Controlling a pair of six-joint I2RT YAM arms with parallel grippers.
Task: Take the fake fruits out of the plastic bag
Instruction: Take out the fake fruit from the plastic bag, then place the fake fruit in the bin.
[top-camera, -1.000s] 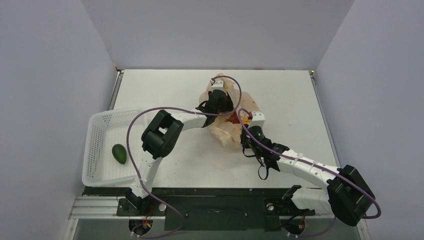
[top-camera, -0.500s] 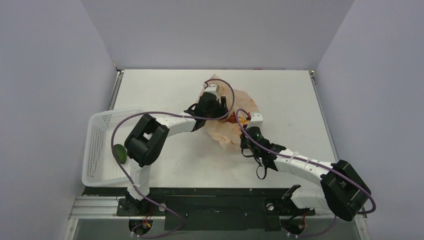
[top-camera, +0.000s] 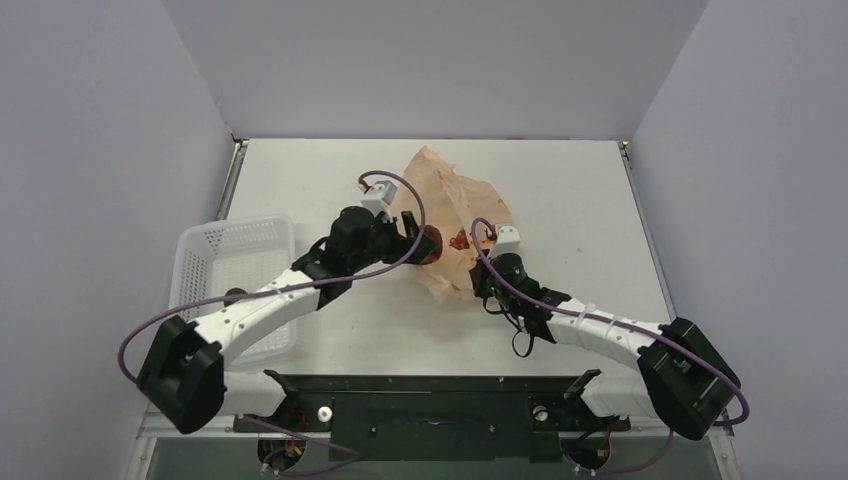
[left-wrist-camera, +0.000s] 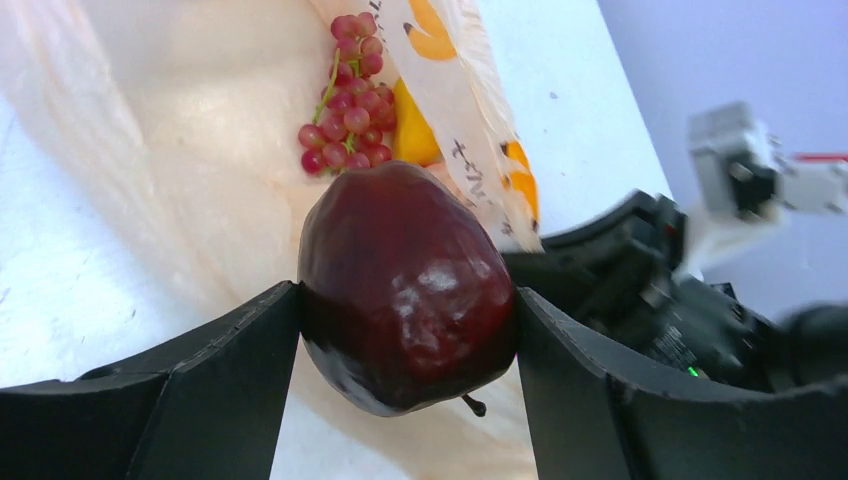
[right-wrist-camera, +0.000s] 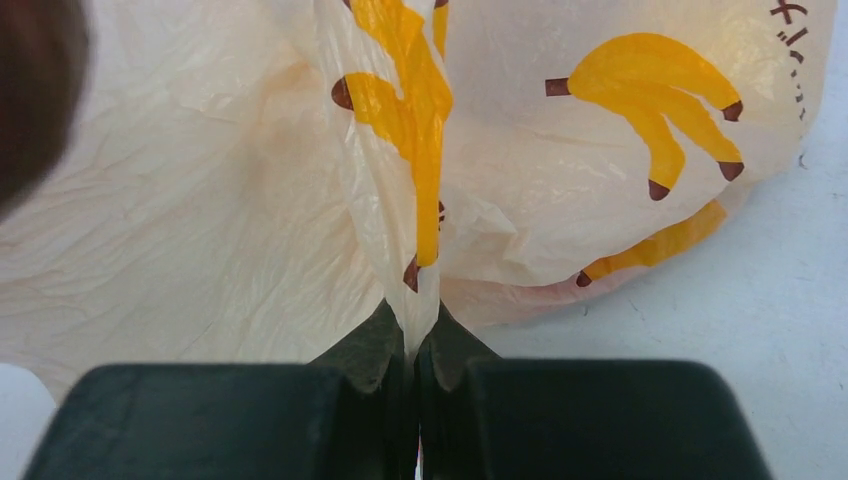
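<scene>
I need to lift the dark red round fruit (left-wrist-camera: 405, 285) from the edge of the bag with my left gripper next, then lower it over the far part of the white mesh basket.
The peach-orange plastic bag (top-camera: 455, 200) lies at the table's middle. It also fills the right wrist view (right-wrist-camera: 560, 180). My left gripper (top-camera: 421, 243) is shut on a dark red round fruit (left-wrist-camera: 405, 285) and holds it at the bag's left edge, just outside the mouth. The fruit also shows in the top view (top-camera: 426, 245). A cluster of tiny red berries (left-wrist-camera: 350, 100) lies inside the bag, seen in the top view as a red spot (top-camera: 459, 240). My right gripper (right-wrist-camera: 416, 335) is shut on a fold of the bag at its near edge (top-camera: 478, 283). The bright red fruit is hidden.
A white mesh basket (top-camera: 215, 262) stands at the left of the table, partly under my left arm. The right arm lies low across the near right part of the table.
My left gripper has pulled back leftward out of the bag with the dark red fruit in it, and the arm has swung up over the basket. The bag has spread upward. The right gripper keeps its hold.
</scene>
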